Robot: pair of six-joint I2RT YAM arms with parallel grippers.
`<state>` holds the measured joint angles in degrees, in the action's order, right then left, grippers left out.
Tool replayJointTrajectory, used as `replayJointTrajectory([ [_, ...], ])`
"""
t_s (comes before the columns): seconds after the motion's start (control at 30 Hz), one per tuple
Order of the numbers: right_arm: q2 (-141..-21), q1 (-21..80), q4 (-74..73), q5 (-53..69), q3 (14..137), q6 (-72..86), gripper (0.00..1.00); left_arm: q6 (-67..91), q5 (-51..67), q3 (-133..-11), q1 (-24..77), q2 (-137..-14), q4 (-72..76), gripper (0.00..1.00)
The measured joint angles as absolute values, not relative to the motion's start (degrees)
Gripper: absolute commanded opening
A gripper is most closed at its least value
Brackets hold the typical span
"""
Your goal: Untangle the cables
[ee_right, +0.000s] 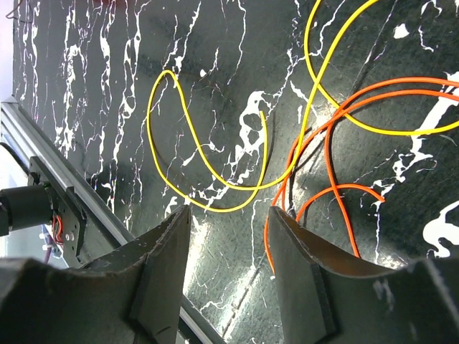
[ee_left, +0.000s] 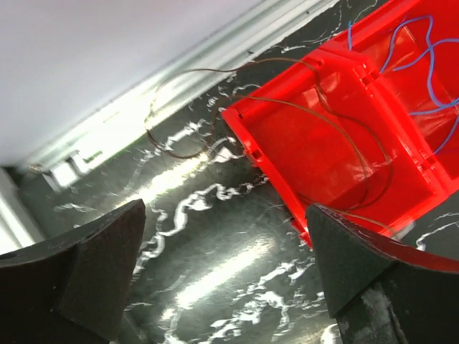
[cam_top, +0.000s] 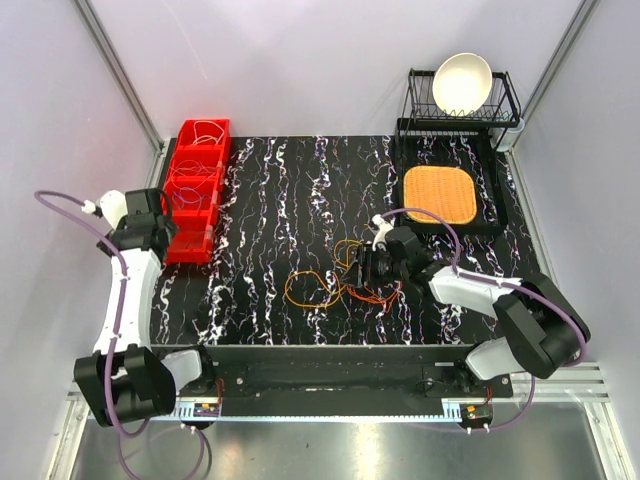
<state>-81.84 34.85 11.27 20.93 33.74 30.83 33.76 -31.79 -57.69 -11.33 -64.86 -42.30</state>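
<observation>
The left gripper moves back and down to the brown cable's loop next, which spills past the bin's side onto the mat.
The cables (cam_top: 335, 280) lie as a loose tangle of orange and yellow loops in the middle of the black marbled mat. My right gripper (cam_top: 365, 268) sits at the tangle's right side. In the right wrist view that gripper (ee_right: 230, 208) stands open with only mat between its fingers. A yellow cable (ee_right: 208, 165) curves just beyond the tips, and an orange cable (ee_right: 337, 143) runs beside the right finger. My left gripper (cam_top: 150, 215) hangs by the red bins (cam_top: 197, 190), wide open and empty (ee_left: 224, 208). A thin brown cable (ee_left: 148, 127) drapes over the bin wall (ee_left: 287, 143). A blue cable (ee_left: 429, 72) lies in the compartment behind.
A black dish rack with a white bowl (cam_top: 463, 82) stands at the back right. In front of it an orange pad (cam_top: 438, 195) lies on a black tray. The metal rail (ee_right: 64, 208) of the table's near edge runs close to my right gripper.
</observation>
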Motion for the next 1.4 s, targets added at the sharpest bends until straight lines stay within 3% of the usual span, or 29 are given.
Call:
replayJointTrajectory([
  [0.23, -82.54, 34.85, 11.18, 21.76, 34.15, 30.68, 0.52, 47.07, -29.82, -46.26, -13.98, -57.65, -42.3, 0.97],
  [0.53, -83.2, 34.85, 11.09, 22.24, 34.46, 30.59, 0.52, 54.19, -22.17, -32.45, -30.57, -52.73, -37.08, 0.9],
  [0.77, -83.77, 34.85, 10.81, 22.81, 34.83, 30.39, 0.52, 55.53, -16.75, -30.48, -39.7, -59.64, -29.08, 0.79],
  [1.1, -84.42, 34.85, 10.83, 23.51, 35.38, 30.26, 0.51, 56.88, -8.56, -30.28, -44.99, -67.72, -16.84, 0.79],
  [1.4, -84.71, 34.85, 10.85, 23.62, 35.46, 30.24, 0.51, 58.33, -6.2, -31.29, -44.99, -73.63, -10.9, 0.73],
])
